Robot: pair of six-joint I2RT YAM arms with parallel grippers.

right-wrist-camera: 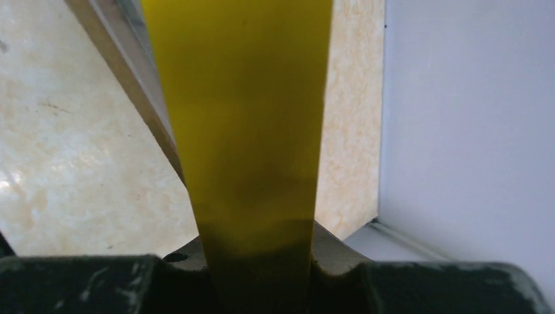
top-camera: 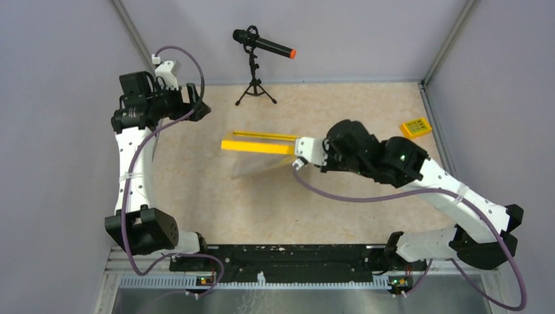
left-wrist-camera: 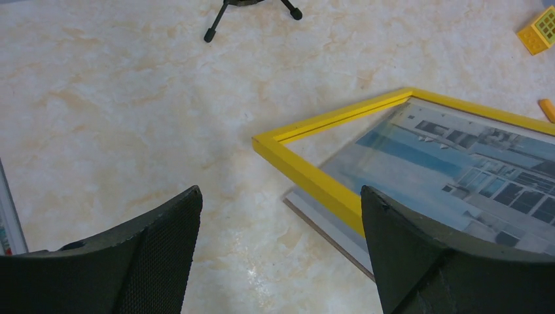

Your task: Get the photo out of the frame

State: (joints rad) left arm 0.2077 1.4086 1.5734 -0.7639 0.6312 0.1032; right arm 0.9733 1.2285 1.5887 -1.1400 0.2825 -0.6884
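Next, my right gripper moves down and back, then lays the frame on the tabletop, since the photo still shows through the yellow frame.
My right gripper is shut on the right-hand side of the yellow frame and holds it tilted up above the table. In the right wrist view the yellow bar runs straight between my jaws, with a brown board edge beside it. Seen from the left wrist, the photo of a white building and blue sky shows through the frame. A pale sheet edge sticks out under the frame's corner. My left gripper is open, raised to the frame's left, holding nothing.
A microphone on a small tripod stands at the back of the table. A small yellow block lies at the far right, near the wall. An orange object shows at the right edge of the left wrist view.
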